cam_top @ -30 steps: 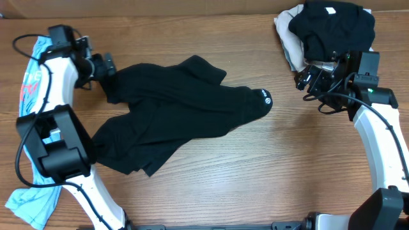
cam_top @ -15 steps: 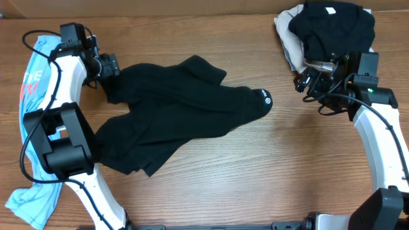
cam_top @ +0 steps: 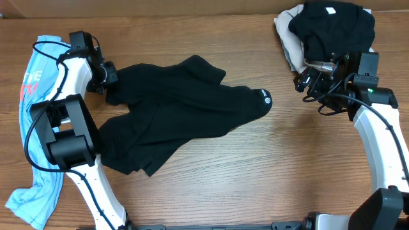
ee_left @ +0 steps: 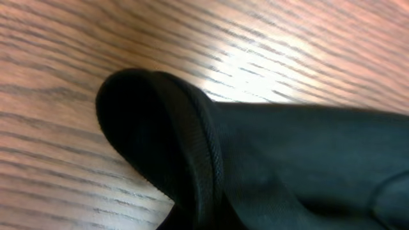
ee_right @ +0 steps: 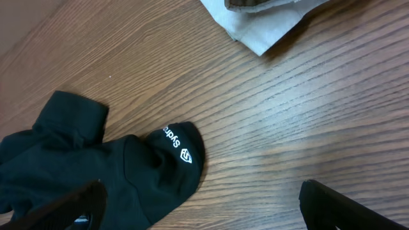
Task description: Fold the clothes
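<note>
Only the shirt's other end is held, so next I will lower my right gripper to the left in the overhead view, onto the hem beside the white logo.
A black T-shirt lies crumpled across the middle of the table, with a small white logo at its right end. My left gripper sits at the shirt's upper left corner and is shut on the fabric there. In the left wrist view a folded black hem stands against bare wood and runs down into the jaws, whose tips just show at the lower edge. My right gripper hovers open to the right of the shirt with nothing between its fingers. Its view shows the logo end of the black T-shirt above and to the right of its left finger.
A light blue T-shirt with red lettering lies along the left edge under the left arm. A pile of clothes sits at the back right, a black one on top of a beige one. Bare wood lies at front right.
The left gripper was open beside the shirt's corner; it has since shifted slightly and shut on the fabric. The right arm and the shirt have not moved.
</note>
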{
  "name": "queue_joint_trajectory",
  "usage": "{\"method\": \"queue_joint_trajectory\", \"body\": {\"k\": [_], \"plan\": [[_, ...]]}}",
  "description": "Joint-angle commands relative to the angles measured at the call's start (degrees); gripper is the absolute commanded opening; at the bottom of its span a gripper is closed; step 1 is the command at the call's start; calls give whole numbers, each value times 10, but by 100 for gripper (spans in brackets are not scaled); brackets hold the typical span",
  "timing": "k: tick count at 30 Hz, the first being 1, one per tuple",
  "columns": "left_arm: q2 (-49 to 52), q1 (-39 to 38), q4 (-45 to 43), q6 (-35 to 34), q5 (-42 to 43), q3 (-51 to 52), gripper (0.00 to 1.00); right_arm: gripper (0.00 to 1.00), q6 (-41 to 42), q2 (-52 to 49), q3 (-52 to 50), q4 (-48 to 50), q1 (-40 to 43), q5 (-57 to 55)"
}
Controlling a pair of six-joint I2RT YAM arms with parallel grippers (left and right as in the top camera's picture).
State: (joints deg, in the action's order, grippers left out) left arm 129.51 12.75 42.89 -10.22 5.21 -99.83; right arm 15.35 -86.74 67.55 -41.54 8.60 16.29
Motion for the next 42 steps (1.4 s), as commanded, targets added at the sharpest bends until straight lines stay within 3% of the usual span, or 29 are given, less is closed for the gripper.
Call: {"method": "queue_joint_trajectory", "body": {"k": [1, 11, 16, 25, 33, 37, 42], "plan": [[-6, 0, 25, -12, 49, -85, 4, 100, -4, 11, 11, 3, 1, 4], [-22, -6, 159, -9, 135, -384, 4, 100, -4, 11, 11, -26, -1, 5], [-22, -20, 180, -9, 168, -467, 4, 100, -4, 11, 11, -30, -21, 5], [-23, -75, 151, -5, 201, -501, 4, 100, -7, -14, 11, 4, -90, 3], [-23, -98, 157, 15, 197, -501, 4, 98, -8, -134, 21, 193, -198, 2], [-23, -96, 167, 15, 189, -501, 4, 97, -24, -208, 84, 211, -234, -47], [-23, -96, 185, 16, 164, -501, 4, 96, -70, -309, 211, 152, -264, -114]]}}
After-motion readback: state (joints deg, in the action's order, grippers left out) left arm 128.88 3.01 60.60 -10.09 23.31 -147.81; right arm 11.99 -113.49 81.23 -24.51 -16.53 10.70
